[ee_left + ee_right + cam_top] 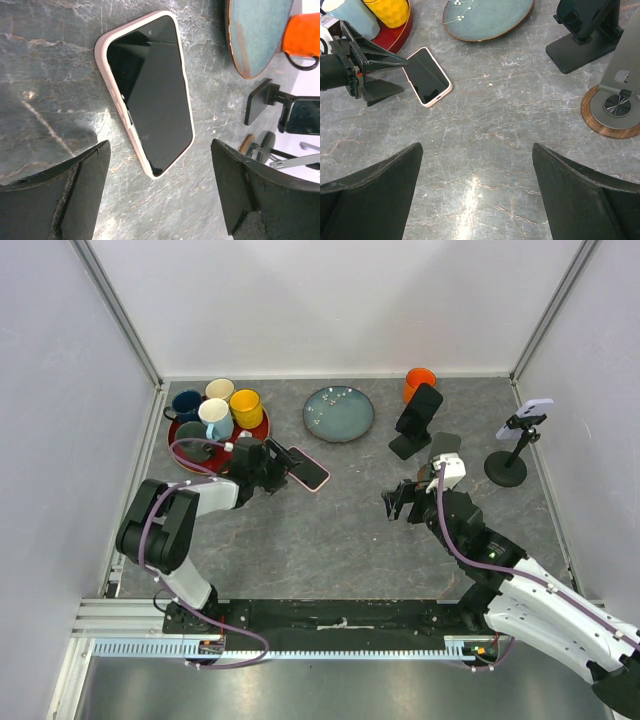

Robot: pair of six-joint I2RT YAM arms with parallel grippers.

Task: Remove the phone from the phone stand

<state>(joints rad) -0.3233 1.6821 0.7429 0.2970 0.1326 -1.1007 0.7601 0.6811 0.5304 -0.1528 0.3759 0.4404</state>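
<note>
My right gripper moves outward next and closes on the black phone's edge (438,400) facing the pale phone, since that edge lies outward of the gripper.
A phone in a pink case (308,468) lies flat, screen up, on the grey table; it also shows in the left wrist view (147,92) and the right wrist view (426,76). My left gripper (272,464) (161,150) is open, its fingers either side of the phone's near end, not touching it. A black phone (421,407) (585,12) leans in a black stand (405,447) (580,50). A pale phone (537,405) sits clamped on a round-based stand (505,470) (615,107). My right gripper (400,502) (476,150) is open and empty over bare table.
A red tray (262,430) with several mugs stands at the back left, behind my left gripper. A teal plate (338,412) and an orange cup (420,383) are at the back. White walls enclose the table.
</note>
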